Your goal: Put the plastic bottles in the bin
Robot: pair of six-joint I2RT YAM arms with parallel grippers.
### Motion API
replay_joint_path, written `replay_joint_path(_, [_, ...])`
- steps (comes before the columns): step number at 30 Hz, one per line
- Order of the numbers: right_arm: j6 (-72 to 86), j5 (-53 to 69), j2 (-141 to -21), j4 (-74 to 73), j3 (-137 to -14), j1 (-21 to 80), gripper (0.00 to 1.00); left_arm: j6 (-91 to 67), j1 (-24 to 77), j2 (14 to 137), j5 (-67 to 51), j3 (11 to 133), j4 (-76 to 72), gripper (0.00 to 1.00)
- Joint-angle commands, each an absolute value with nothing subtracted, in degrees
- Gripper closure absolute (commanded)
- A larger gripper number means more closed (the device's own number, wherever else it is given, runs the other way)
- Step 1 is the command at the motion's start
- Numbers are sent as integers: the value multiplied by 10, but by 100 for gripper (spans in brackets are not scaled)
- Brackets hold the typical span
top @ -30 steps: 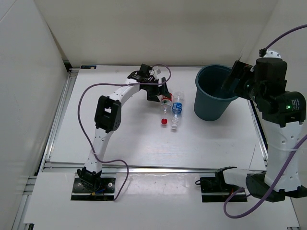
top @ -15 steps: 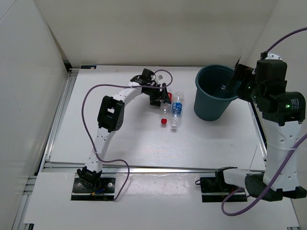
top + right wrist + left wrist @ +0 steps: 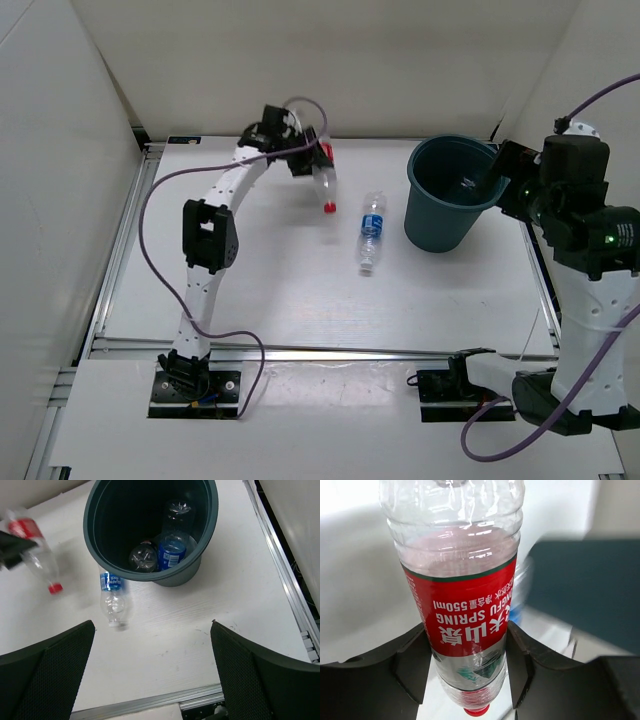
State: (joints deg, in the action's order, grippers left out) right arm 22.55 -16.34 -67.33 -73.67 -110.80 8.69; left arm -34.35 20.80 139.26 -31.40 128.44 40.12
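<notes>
The bin's opening (image 3: 457, 172) is to my left gripper's right in the top view, so I will lift the red-labelled bottle above the bin's tall rim, move over it and release.
My left gripper (image 3: 306, 160) is shut on the red-labelled plastic bottle (image 3: 322, 182) and holds it above the table at the back, red cap hanging down. In the left wrist view both fingers (image 3: 413, 664) press the bottle (image 3: 465, 605) at the lower part of its label. A blue-labelled bottle (image 3: 371, 231) lies on the table left of the bin (image 3: 438, 226). My right gripper (image 3: 508, 172) hovers open beside the bin's right rim with nothing in it (image 3: 152, 630). Inside the bin (image 3: 94, 525) lie a blue-labelled bottle (image 3: 173, 549) and a dark one (image 3: 143, 557).
Aluminium rails (image 3: 300, 352) run along the table's front and left edges. White walls close in the back and both sides. A purple cable (image 3: 165, 200) loops off the left arm.
My left gripper closed on the red-labelled bottle and lifted it off the table, up and toward the back left. The right gripper stayed open by the bin.
</notes>
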Motion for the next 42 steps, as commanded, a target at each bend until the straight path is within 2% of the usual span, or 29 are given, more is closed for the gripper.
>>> replay_joint_path(1, [250, -169, -642, -729, -1102, 85, 0, -406, 201, 1302, -273, 1432, 333, 75])
replay_joint_path(3, [266, -169, -623, -729, -1093, 85, 0, -472, 201, 1308, -268, 1465, 266, 75])
replay_joint_path(9, [294, -169, -574, -723, -1111, 85, 0, -602, 246, 1308, -250, 1453, 79, 76])
replay_joint_path(14, [283, -153, -569, -762, -1217, 85, 0, -622, 315, 1308, -175, 1417, -137, 76])
replay_joint_path(18, [278, -116, -569, -801, -1279, 85, 0, -606, 366, 1360, -133, 1452, -175, 74])
replay_joint_path(22, [291, -79, -563, -814, -1286, 85, 0, -570, 414, 1391, -97, 1439, -199, 74])
replay_joint_path(24, [291, -69, -548, -814, -1286, 85, 0, -543, 441, 1418, -69, 1454, -199, 71])
replay_joint_path(25, [291, -62, -542, -814, -1286, 85, 0, -528, 449, 1426, -61, 1459, -199, 67])
replay_joint_path(28, [297, -36, -542, -814, -1292, 85, 0, -483, 467, 1439, -30, 1451, -183, 65])
replay_joint_path(30, [303, -25, -542, -814, -1292, 85, 0, -470, 467, 1453, -30, 1451, -178, 58])
replay_joint_path(32, [303, -18, -542, -814, -1292, 85, 0, -464, 467, 1453, -30, 1451, -178, 56])
replay_joint_path(34, [303, -18, -531, -814, -1275, 85, 0, -464, 472, 1460, -21, 1451, -184, 35])
replay_joint_path(36, [303, -24, -524, -814, -1257, 85, 0, -451, 479, 1454, -11, 1459, -178, 0])
replay_joint_path(42, [266, -67, -512, -809, -1165, 85, 0, -361, 466, 1323, -11, 1369, -102, 0])
